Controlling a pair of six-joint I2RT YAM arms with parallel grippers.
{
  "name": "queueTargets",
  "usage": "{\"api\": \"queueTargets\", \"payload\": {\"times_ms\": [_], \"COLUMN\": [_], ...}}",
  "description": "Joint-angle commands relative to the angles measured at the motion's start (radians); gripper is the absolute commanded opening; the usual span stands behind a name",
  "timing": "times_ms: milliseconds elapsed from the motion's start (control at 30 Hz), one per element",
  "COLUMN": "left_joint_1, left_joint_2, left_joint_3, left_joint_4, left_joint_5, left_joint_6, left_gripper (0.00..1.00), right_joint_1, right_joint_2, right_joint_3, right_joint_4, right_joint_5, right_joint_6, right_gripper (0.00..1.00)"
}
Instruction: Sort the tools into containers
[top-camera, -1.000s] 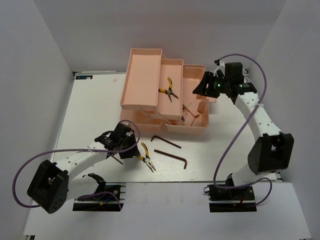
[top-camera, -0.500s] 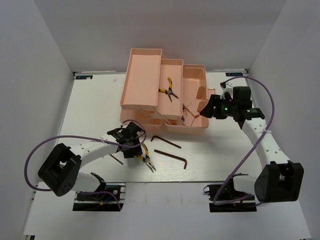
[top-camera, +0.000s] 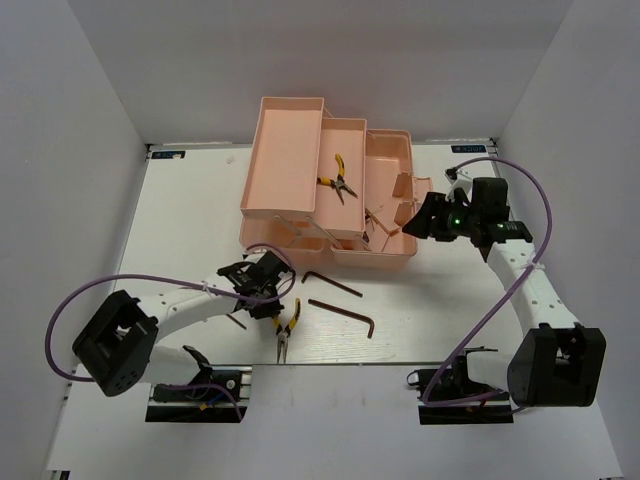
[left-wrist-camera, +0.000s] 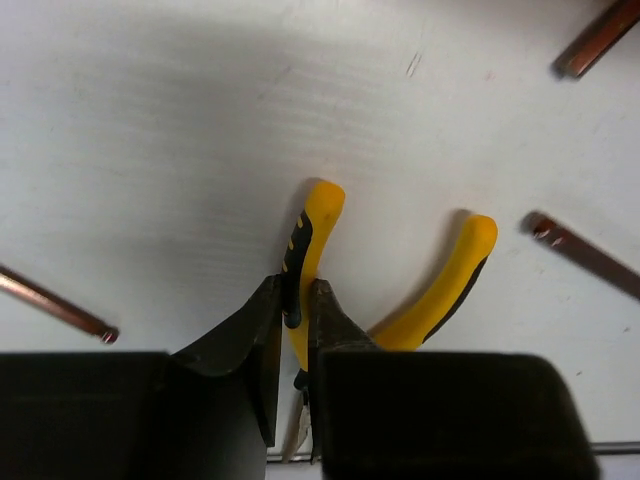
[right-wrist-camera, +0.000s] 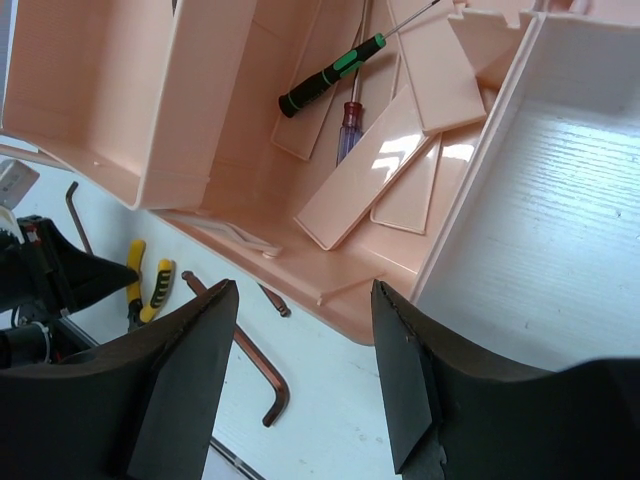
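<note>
The yellow-handled pliers (top-camera: 286, 328) in my left gripper should next go up and outward over the middle tray (top-camera: 341, 184) to be released, because that tray already holds similar pliers.
Yellow-handled pliers (top-camera: 286, 328) lie on the white table in front of the toolbox, nose toward the near edge. My left gripper (top-camera: 273, 304) is shut on one of their handles; in the left wrist view the black fingers (left-wrist-camera: 297, 300) pinch the left handle (left-wrist-camera: 316, 218) while the other handle (left-wrist-camera: 452, 278) is free. Three brown hex keys (top-camera: 332, 284) (top-camera: 343, 318) (top-camera: 235, 321) lie around them. A second pair of pliers (top-camera: 339, 178) sits in the middle tray of the pink toolbox (top-camera: 290, 150). My right gripper (top-camera: 414, 216) hangs open and holds nothing at the box's right front corner.
The right wrist view shows a green-and-black screwdriver (right-wrist-camera: 330, 76) and a clear-handled one (right-wrist-camera: 347, 124) in the toolbox bottom among loose pink divider plates (right-wrist-camera: 368, 178). A hex key (right-wrist-camera: 252, 358) lies below the box's front wall. White walls enclose the table.
My left gripper moved over the pliers and shut on one handle; the pliers swung so their nose points at the near edge. The right arm drew back from over the box to its right side.
</note>
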Motion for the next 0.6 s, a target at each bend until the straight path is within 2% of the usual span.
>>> {"api": "queueTargets", "payload": {"times_ms": [0,133,200,400,533,567], "left_joint_1": [-0.025,-0.060,-0.071,-0.090,-0.112,-0.112], "left_joint_2": [-0.073,-0.192,-0.260,-0.285,-0.262,-0.252], "left_joint_3": [0.023,0.106,0.145,0.298,0.424,0.445], "left_joint_4": [-0.099,-0.121,-0.094,-0.064,0.000,0.000], "left_joint_5": [-0.012,-0.002,0.045,0.220,0.284,0.284], "left_joint_6": [0.028,0.128,0.218,0.423,0.515,0.530], "left_gripper": [0.00,0.00,0.00,0.00,0.00,0.00], "right_joint_1": [-0.017,-0.042,-0.051,-0.052,-0.081,-0.086], "right_joint_2": [-0.024,-0.027,-0.032,0.000,0.003,0.003], "right_joint_3": [-0.011,-0.025,-0.040,-0.037,-0.035,-0.035], "right_joint_4": [0.036,0.042,0.050,0.051,0.045,0.047], "right_joint_5": [-0.030,-0.057,-0.074,-0.091,-0.088,-0.087], "right_joint_6": [-0.016,-0.035,-0.045,-0.062,-0.081,-0.088], "right_gripper": [0.62,0.62,0.62,0.62,0.55,0.49]}}
